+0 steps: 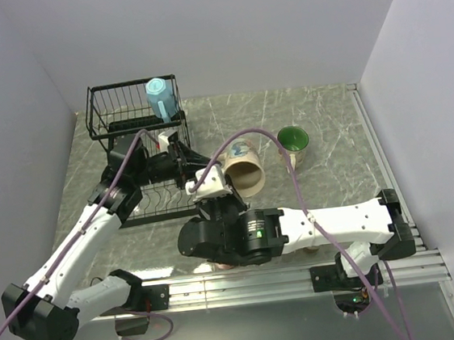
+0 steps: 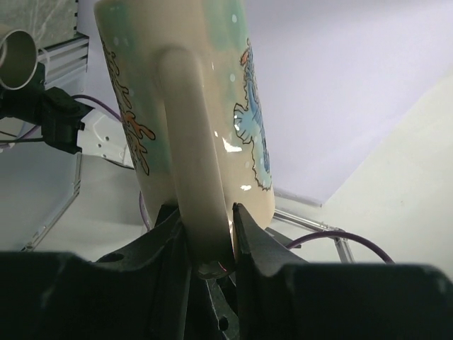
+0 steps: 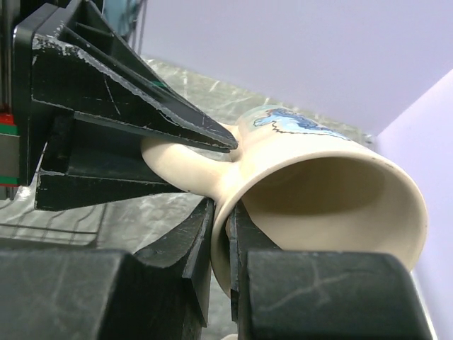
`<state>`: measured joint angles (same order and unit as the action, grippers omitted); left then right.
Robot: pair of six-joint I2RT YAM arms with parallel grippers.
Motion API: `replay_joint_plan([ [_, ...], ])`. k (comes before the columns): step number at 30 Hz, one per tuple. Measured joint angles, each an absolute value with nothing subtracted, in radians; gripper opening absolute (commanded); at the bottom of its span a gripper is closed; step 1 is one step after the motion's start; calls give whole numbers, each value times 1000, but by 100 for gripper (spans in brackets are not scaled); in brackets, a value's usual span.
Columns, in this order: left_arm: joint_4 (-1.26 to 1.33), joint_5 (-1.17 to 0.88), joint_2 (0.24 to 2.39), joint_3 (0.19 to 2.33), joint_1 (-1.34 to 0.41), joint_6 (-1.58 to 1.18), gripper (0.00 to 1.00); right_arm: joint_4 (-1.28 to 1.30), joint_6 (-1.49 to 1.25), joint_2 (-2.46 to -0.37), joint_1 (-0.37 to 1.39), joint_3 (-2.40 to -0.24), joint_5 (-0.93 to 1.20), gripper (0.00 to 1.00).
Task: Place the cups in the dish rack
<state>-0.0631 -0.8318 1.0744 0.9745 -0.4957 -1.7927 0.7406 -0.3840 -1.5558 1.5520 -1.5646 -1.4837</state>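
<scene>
My left gripper lowers and tips downward over the lower level's near corner (image 1: 181,203) next and releases the mug (image 1: 243,172) there, because those wires stand clear of other cups.
A cream mug (image 1: 243,172) with a blue drawing lies on its side in mid-air, held between both arms. My right gripper (image 1: 226,180) is shut on its rim (image 3: 225,212), one finger inside the mouth and one outside. My left gripper (image 1: 199,161) straddles the mug's handle (image 2: 195,142), its fingers (image 2: 244,234) pressed against both sides. The black wire dish rack (image 1: 123,108) stands at the back left, just behind my left gripper. A light blue cup (image 1: 160,97) sits in its upper basket. A cream cup with a green inside (image 1: 294,140) stands upright on the table to the right.
A small shiny metal cup (image 2: 18,58) shows at the upper left of the left wrist view. The rack's lower tier (image 1: 153,202) lies beneath my left arm. White walls close in the marble table at the back and sides.
</scene>
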Motion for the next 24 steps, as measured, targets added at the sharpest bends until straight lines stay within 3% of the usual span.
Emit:
replay_joint_plan([
  [9, -323, -849, 956, 959, -383, -1645, 0, 774, -554, -1621, 1573, -1604, -1408, 0],
  [24, -720, -541, 858, 1090, -315, -1374, 0, 712, -651, -1766, 1532, -1747, -1230, 0],
])
